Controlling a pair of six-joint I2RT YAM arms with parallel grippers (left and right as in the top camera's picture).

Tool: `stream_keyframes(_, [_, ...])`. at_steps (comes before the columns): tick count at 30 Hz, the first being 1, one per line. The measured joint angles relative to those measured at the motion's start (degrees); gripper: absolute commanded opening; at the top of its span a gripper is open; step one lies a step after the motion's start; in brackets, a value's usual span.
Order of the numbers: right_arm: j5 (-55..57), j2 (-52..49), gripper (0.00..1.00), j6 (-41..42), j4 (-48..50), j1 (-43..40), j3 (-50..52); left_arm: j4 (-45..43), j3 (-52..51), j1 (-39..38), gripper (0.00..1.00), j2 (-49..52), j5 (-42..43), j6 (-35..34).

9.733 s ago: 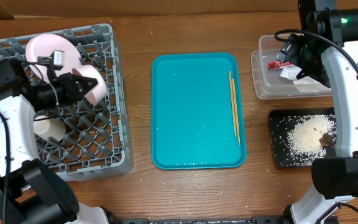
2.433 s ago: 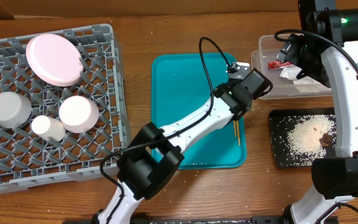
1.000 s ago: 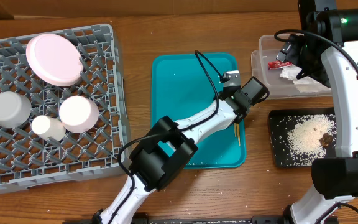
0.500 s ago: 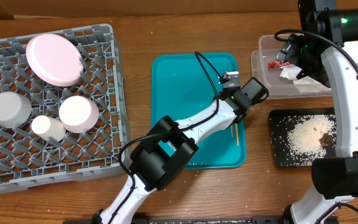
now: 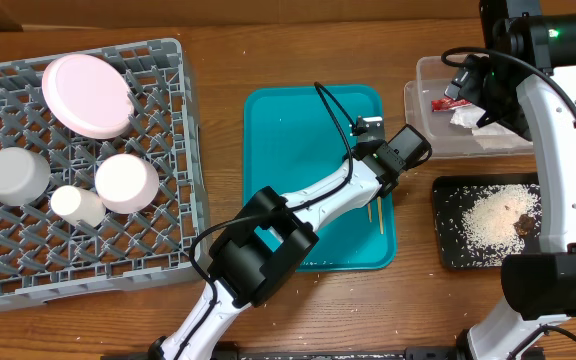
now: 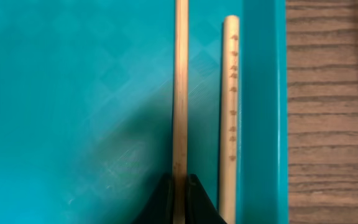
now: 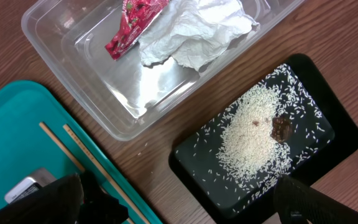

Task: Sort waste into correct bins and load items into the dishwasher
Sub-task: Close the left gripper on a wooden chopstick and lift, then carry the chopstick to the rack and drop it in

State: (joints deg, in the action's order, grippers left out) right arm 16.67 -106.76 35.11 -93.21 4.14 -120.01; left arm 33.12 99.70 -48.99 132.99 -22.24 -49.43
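I should next lift my left gripper, cross left in the overhead view to the rack's empty part [image 5: 169, 118] beside the pink plate, go down and release the chopstick.
Two thin wooden chopsticks [image 6: 229, 93] lie side by side along the right edge of the teal serving tray [image 6: 73, 93]. My left gripper [image 6: 179, 186] is shut on the left chopstick, low on the tray; in the overhead view it [image 5: 376, 192] covers most of the chopsticks [image 5: 381, 218]. My right gripper [image 7: 185, 208] is open and empty, high over the clear tub [image 7: 73, 37], which holds the red wrapper [image 7: 132, 28] and white napkin [image 7: 194, 28]. The black tray [image 7: 334, 134] holds rice [image 7: 250, 134] and a brown scrap [image 7: 281, 127].
The grey dish rack [image 5: 173, 250] at the left holds the pink plate [image 5: 88, 95], grey bowl [image 5: 16, 173], white dish [image 5: 126, 183] and small cup [image 5: 76, 205]. My left arm stretches diagonally across the teal tray [image 5: 288, 150]. My right arm [image 5: 558, 150] stands at the right.
My left arm has left the rack, where the white dish now sits, and reached the tray's right edge. It has lowered a long way onto the chopsticks. The right arm has not moved.
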Motion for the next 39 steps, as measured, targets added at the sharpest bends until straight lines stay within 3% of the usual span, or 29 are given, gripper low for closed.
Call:
stream_keyframes(12, [0.0,0.0,1.00,0.0,0.0,0.0,0.0,5.0,1.0,0.0,0.04,-0.4,2.1,0.7])
stream_keyframes(20, [0.0,0.0,1.00,0.0,0.0,0.0,0.0,17.3,2.9,2.1,0.04,-2.0,5.0,5.0])
stream_keyframes(26, [0.0,0.0,1.00,0.0,0.0,0.0,0.0,24.8,5.8,9.4,0.04,-10.4,9.2,11.6])
stream_keyframes(33, [0.0,0.0,1.00,0.0,0.0,0.0,0.0,31.0,7.8,23.1,0.04,-25.0,12.9,18.5])
stream_keyframes(39, [0.0,0.0,1.00,0.0,0.0,0.0,0.0,33.4,8.1,35.3,0.04,-28.4,14.4,24.2])
